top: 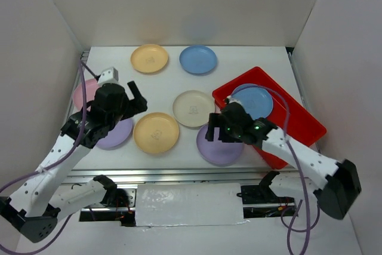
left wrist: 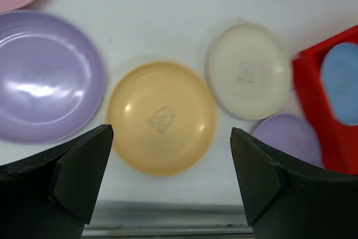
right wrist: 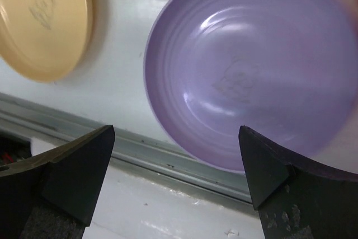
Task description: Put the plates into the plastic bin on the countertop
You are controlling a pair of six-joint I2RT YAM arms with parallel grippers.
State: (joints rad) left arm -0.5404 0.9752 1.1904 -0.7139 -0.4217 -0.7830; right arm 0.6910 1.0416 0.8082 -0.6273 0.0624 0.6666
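Note:
My right gripper moves toward the yellow-orange plate [top: 156, 132] and down onto the lilac plate's rim on that side next, since bare countertop leaves room for its fingers.
The red plastic bin [top: 298, 125] lies at the right of the white countertop [top: 250, 58] with one blue plate [top: 253, 101] in it. My right gripper [top: 213, 128] is open and empty above the left rim of a lilac plate [top: 224, 150], which fills the right wrist view [right wrist: 251, 65] beyond the gripper [right wrist: 176, 138]. My left gripper [top: 138, 98] is open and empty above a yellow-orange plate [top: 156, 132], seen between its jaws [left wrist: 170, 138] as the plate [left wrist: 162, 116]. A second lilac plate [left wrist: 45, 76] lies to that plate's left.
A cream plate [top: 193, 108] lies mid-table. A yellow-orange plate [top: 149, 58] and a blue plate [top: 198, 59] lie at the back. A pink plate [top: 79, 92] is half hidden by the left arm. A metal rail [right wrist: 168, 160] runs along the front edge. White walls enclose three sides.

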